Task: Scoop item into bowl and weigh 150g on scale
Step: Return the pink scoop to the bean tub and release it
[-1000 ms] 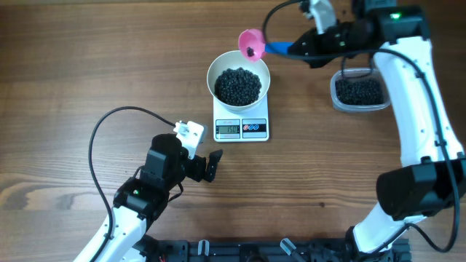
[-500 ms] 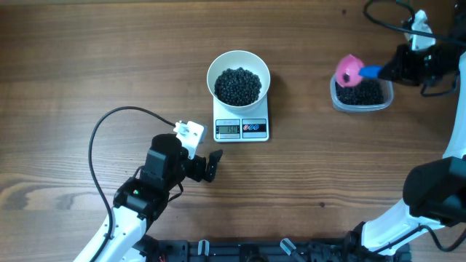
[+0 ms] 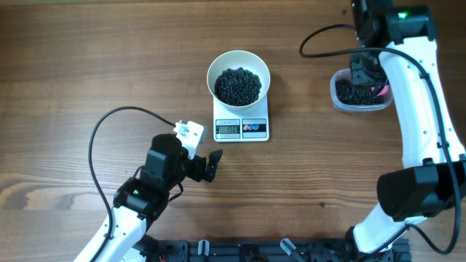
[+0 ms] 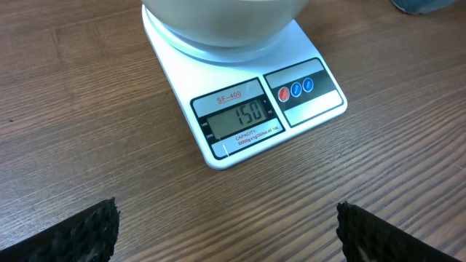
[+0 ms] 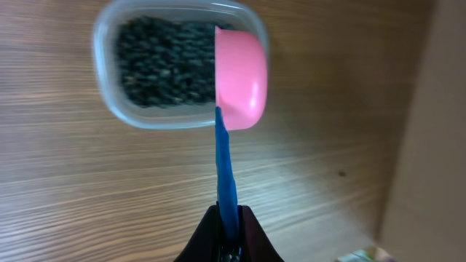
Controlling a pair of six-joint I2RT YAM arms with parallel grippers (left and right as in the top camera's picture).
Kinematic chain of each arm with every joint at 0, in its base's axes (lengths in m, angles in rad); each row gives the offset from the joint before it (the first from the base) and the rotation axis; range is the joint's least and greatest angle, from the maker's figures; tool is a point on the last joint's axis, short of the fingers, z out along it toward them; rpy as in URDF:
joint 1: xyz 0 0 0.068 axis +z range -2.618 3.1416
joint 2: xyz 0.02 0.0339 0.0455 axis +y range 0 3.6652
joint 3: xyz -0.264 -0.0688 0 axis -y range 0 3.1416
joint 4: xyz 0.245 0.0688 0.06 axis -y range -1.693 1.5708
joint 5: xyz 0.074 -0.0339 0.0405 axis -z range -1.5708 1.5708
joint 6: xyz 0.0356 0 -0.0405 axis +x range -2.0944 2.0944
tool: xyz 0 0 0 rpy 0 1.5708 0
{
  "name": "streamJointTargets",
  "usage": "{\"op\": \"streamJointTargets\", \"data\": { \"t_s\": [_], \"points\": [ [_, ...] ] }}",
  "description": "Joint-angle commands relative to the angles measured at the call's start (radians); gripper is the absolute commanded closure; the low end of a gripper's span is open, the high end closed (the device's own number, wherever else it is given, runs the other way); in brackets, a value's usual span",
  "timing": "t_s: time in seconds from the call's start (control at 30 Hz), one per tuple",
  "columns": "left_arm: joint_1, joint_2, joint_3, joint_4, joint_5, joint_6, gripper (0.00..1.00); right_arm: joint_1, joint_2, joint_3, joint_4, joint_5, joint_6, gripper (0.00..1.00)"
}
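Note:
The scale's display (image 4: 240, 120) shows the target weight, so next my right gripper will turn the scoop upright and lower it onto the black beads in the tub.
The white bowl (image 3: 238, 78) stands on the white scale (image 3: 242, 129), filled with the black beads (image 3: 238, 86). In the left wrist view the scale's display (image 4: 240, 120) reads 150, and the bowl's base (image 4: 218, 18) shows at the top edge. My left gripper (image 3: 211, 166) (image 4: 227, 233) hangs open above the table in front of the scale, holding nothing. My right gripper (image 3: 364, 76) (image 5: 229, 218) is shut on the blue handle (image 5: 226, 167) of a pink scoop (image 5: 240, 76), which is turned on its side above the edge of the clear tub (image 5: 109, 58).
The clear plastic tub (image 3: 336, 91) at the right holds more black beads (image 3: 353, 93) (image 5: 164, 62). The left arm's cable (image 3: 109, 124) loops over the wood table on the left. A black rail (image 3: 277, 251) runs along the near edge.
My right arm has swung the scoop from the bowl's far rim over to the clear tub and turned above it. The left arm, bowl and scale have not moved.

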Motion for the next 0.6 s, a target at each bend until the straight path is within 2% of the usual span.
{"op": "streamJointTargets", "data": {
  "t_s": [0.0,0.1,0.23,0.27,0.43,0.47,0.5,0.57],
  "points": [
    [0.004,-0.005,-0.003,0.002,-0.006,-0.01,0.0,0.009,-0.032,0.019,-0.008,0.126,0.042,0.96],
    [0.004,-0.005,-0.003,0.002,-0.006,-0.01,0.0,0.003,-0.032,0.019,-0.006,0.022,0.04,0.96],
    [0.004,-0.005,-0.003,0.002,-0.006,-0.01,0.0,-0.106,-0.032,-0.013,0.008,-0.428,0.051,0.96],
    [0.004,-0.005,-0.003,0.002,-0.006,-0.01,0.0,-0.13,-0.032,-0.038,0.023,-0.491,0.063,0.96],
    [0.004,-0.005,-0.003,0.002,-0.006,-0.01,0.0,-0.195,-0.031,-0.136,0.135,-0.519,0.27,0.94],
    [0.004,-0.005,-0.004,0.002,-0.006,-0.01,0.0,-0.209,-0.031,-0.147,0.138,-0.527,0.291,0.82],
    [0.004,-0.005,-0.003,0.002,-0.006,-0.01,0.0,-0.225,-0.031,-0.159,0.134,-0.55,0.291,0.63],
    [0.004,-0.005,-0.003,0.002,-0.006,-0.01,0.0,-0.241,-0.031,-0.163,0.106,-0.563,0.293,0.5]
  ]
}}
